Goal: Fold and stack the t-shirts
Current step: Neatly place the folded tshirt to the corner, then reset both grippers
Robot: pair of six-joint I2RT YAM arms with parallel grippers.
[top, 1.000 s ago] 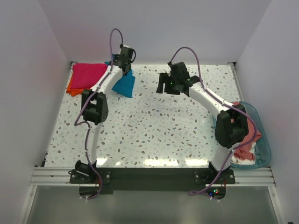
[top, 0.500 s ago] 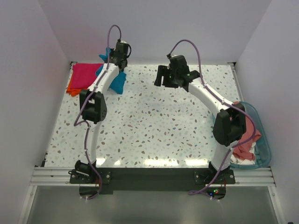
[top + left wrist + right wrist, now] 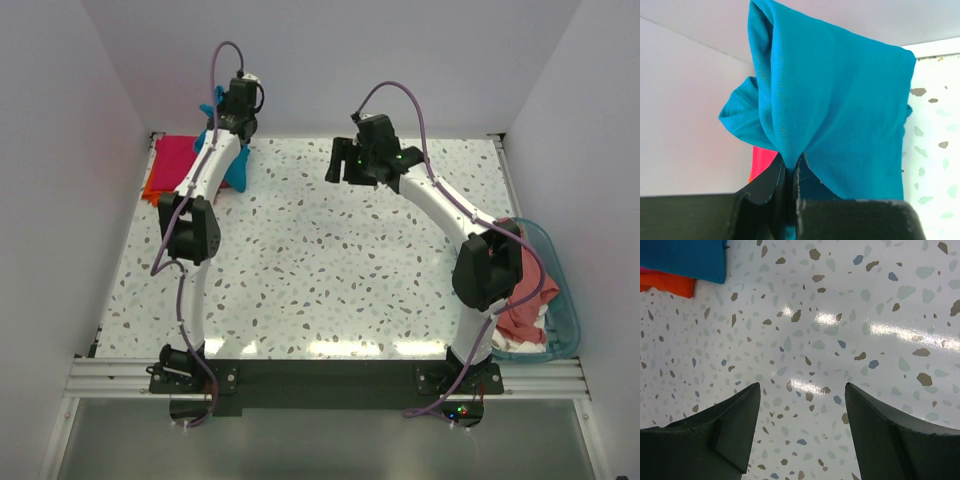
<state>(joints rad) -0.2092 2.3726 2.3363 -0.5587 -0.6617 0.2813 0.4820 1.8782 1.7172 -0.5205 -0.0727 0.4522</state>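
Observation:
The teal cloth hangs partly beside the pile, so I will next move my left gripper to the left in the top view, over the folded magenta t-shirt (image 3: 177, 163) (image 3: 761, 162).
My left gripper (image 3: 228, 112) is shut on the teal blue t-shirt (image 3: 233, 168), holding it up at the table's back left; in the left wrist view the teal cloth (image 3: 840, 110) hangs bunched from the closed jaws (image 3: 789, 167). The folded magenta pink t-shirt (image 3: 180, 158) lies on the orange t-shirt (image 3: 150, 190) in the back left corner. The magenta also shows in the left wrist view (image 3: 762, 160). My right gripper (image 3: 338, 165) is open and empty above the back middle of the table; its wrist view (image 3: 802, 390) shows teal (image 3: 685, 257) and orange (image 3: 667, 284) cloth at top left. The salmon pink t-shirt (image 3: 522, 310) lies in the basket.
A clear blue-tinted plastic basket (image 3: 563, 290) stands at the table's right edge beside the right arm. White walls close the table on the left, back and right. The speckled tabletop (image 3: 330, 260) runs from the arms' bases to the back wall.
My left gripper has carried the teal t-shirt left and back, toward the magenta and orange stack. My right gripper has drifted a little left and back, still open.

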